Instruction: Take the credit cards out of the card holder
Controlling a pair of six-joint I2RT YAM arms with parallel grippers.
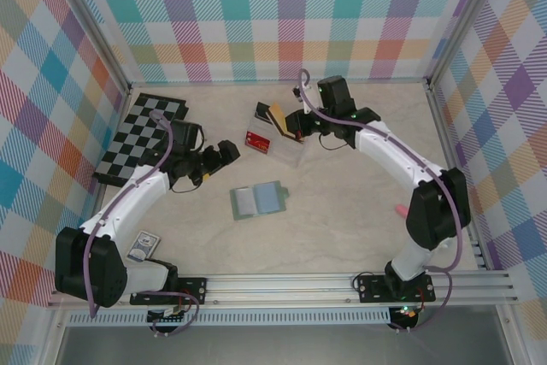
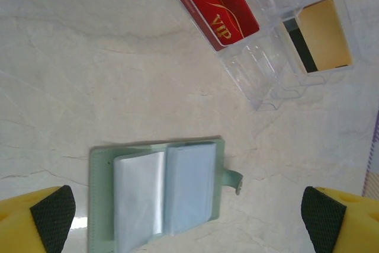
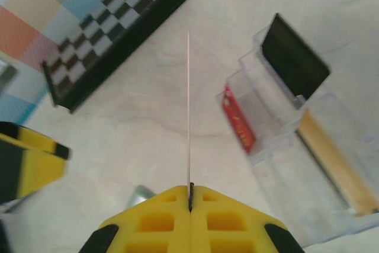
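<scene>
The yellow-orange credit card's slot (image 3: 333, 163) is below my right gripper and at an angle to the edge-on card. My right gripper will turn into line next, then lower and release.
The grey-green card holder (image 1: 259, 201) lies open on the table, its pale blue sleeves (image 2: 160, 197) facing up. My left gripper (image 2: 188, 217) hangs open above it, and its black pads (image 2: 53, 211) stand wide apart with nothing between them. My right gripper (image 3: 190, 191) is shut on a thin credit card (image 3: 189, 111) seen edge-on, held upright beside the clear tray (image 1: 289, 153). In the tray stand a red credit card (image 2: 216, 7), a yellow-orange credit card (image 2: 324, 37) and a dark card (image 3: 294, 63).
A folded chessboard (image 1: 141, 134) lies at the back left. A small silver-grey item (image 1: 144, 245) sits near the left arm's base. A small pink object (image 1: 398, 208) lies beside the right arm. Plaid walls close in three sides.
</scene>
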